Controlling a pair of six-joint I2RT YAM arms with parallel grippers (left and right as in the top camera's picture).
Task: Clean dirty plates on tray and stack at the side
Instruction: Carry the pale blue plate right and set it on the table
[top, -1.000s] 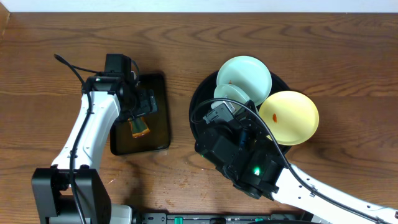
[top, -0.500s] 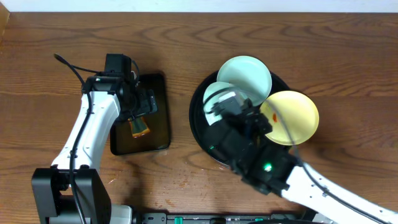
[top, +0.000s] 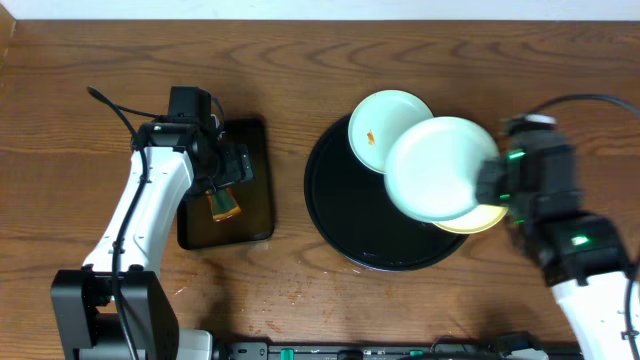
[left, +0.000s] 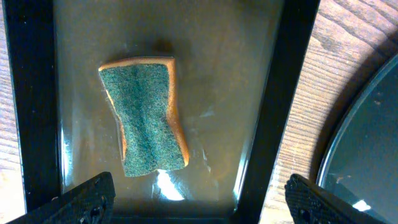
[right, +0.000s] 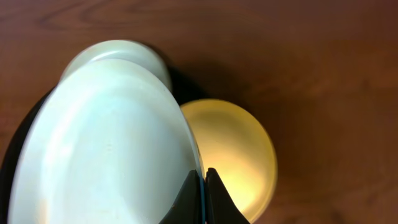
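The bare table lies below the robot's right gripper, down and to the gripper's right in the overhead view, so the right gripper will carry the plate down there and let go of it.
The round black tray (top: 345, 215) lies at centre right. A pale blue plate (top: 375, 125) with an orange smear rests on its far rim. My right gripper (top: 490, 185) is shut on the rim of a second pale blue plate (top: 435, 168), held lifted over the tray's right side; it also shows in the right wrist view (right: 106, 143) with the fingers (right: 203, 186) pinching its edge. The pale yellow plate (top: 480, 220) lies mostly hidden under it and shows in the right wrist view (right: 233, 155). My left gripper (left: 196, 199) is open above the sponge (left: 144, 118).
A small black rectangular tray (top: 255, 200) at the left holds the green and yellow sponge (top: 224, 205) in shallow liquid. The round tray's rim (left: 367, 137) shows at the right of the left wrist view. Bare wooden table (top: 560, 80) lies to the right.
My right arm has swung from the front of the tray to its right side, lifting the pale blue plate up and right over the yellow plate. The left arm has not moved.
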